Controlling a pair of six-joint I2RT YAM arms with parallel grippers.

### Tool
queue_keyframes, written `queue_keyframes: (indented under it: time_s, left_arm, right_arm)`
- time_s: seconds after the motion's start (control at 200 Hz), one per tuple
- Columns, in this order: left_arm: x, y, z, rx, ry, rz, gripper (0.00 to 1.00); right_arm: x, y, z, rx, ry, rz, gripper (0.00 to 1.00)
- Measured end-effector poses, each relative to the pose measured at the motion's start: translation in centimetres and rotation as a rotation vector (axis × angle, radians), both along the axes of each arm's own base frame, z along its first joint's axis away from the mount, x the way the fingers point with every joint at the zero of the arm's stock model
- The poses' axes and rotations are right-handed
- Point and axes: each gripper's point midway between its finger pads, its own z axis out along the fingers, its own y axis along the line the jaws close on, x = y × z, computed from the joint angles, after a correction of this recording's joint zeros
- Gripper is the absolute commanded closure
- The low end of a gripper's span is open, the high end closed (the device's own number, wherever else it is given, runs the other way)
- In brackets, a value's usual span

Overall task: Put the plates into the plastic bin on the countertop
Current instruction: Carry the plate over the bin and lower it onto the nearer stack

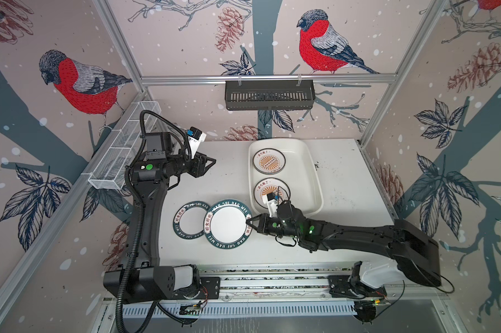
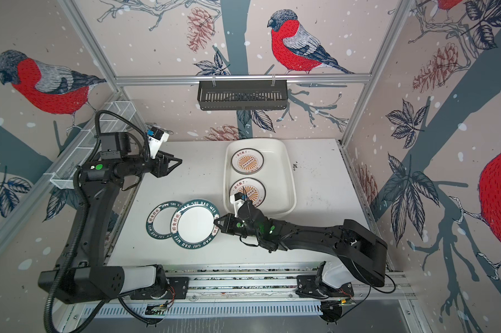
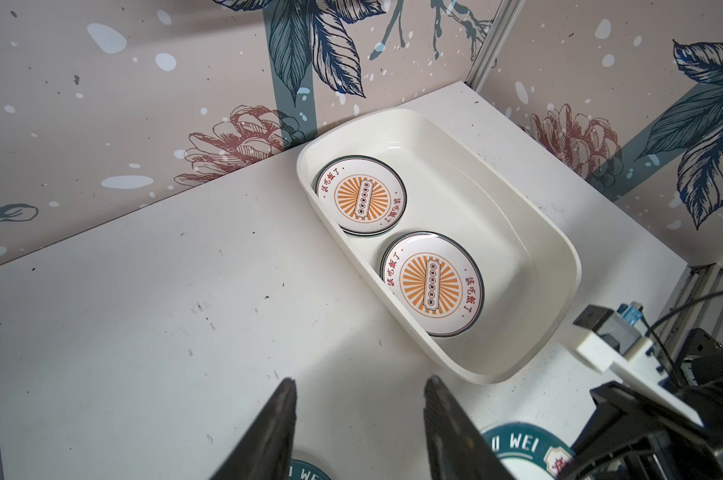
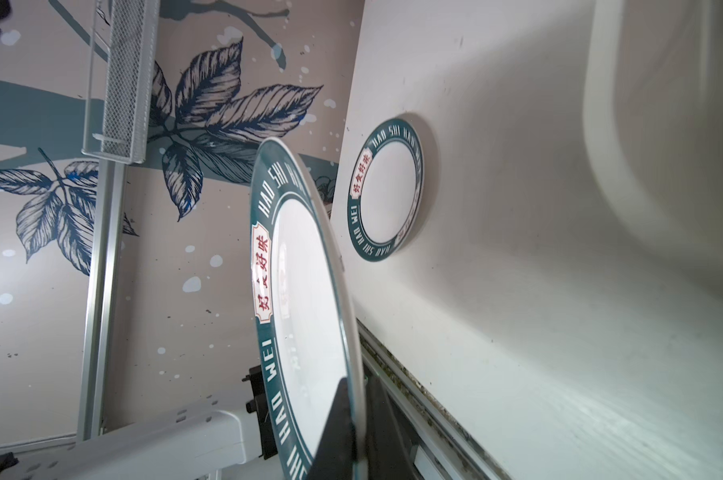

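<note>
The robot's right gripper needs to carry the green-rimmed plate (image 1: 227,225) outward into the bin, lower it onto the nearer sunburst plate and let it go, because it is still hanging outside.
My right gripper (image 1: 247,223) (image 4: 357,386) is shut on the rim of a green-lettered plate (image 1: 227,225) (image 4: 301,270), holding it clear above the countertop (image 1: 214,184). A second green-rimmed plate (image 1: 187,220) (image 4: 386,191) lies flat on the countertop just left of it. The white plastic bin (image 1: 304,173) (image 3: 484,232) stands at the back right. Two orange sunburst plates (image 1: 268,161) (image 3: 432,284) lie along its left side, the nearer one partly hidden by my right wrist. My left gripper (image 1: 213,161) (image 3: 359,384) hovers open and empty, left of the bin.
A black slotted basket (image 1: 269,95) hangs on the back rail. A white wire-mesh basket (image 1: 125,150) runs along the left wall behind my left arm. Aluminium framing (image 1: 272,281) edges the front of the countertop.
</note>
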Motion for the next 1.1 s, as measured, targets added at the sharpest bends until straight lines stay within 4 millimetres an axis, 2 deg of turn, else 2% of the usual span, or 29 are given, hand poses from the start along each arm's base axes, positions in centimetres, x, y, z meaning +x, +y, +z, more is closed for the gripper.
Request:
queue_keyframes:
  time_s: [0.11,0.235,0.39,0.53,0.645,0.836,1.101]
  left_arm:
    - [-0.3,0.0,0.2,0.001,-0.006,0.001,0.50]
    - [-0.3,0.0,-0.1,0.000,0.003,0.001,0.50]
    - [-0.3,-0.1,-1.1,-0.005,0.026,-0.004,0.50]
    - [-0.4,-0.3,-1.7,-0.013,0.041,-0.014,0.50]
    - [-0.3,-0.3,-2.2,-0.008,0.045,-0.019,0.50]
    - [-0.3,-0.2,-3.4,0.008,0.060,-0.033,0.50]
    - [0.2,-0.2,-4.7,0.006,0.093,-0.039,0.50]
  right_arm:
    - [3.6,-2.6,1.7,-0.027,-0.033,-0.035,0.98]
    - [8.0,-6.4,2.5,-0.078,-0.062,-0.086,0.98]
    - [12.9,-12.0,1.8,-0.151,-0.069,-0.171,0.98]
    - [15.8,-15.0,0.5,-0.210,-0.062,-0.191,0.98]
    - [17.3,-16.2,-1.0,-0.251,-0.052,-0.180,0.98]
    - [18.7,-17.7,-5.1,-0.296,0.008,-0.159,0.98]
    - [19.2,-17.8,-8.4,-0.309,0.061,-0.121,0.98]
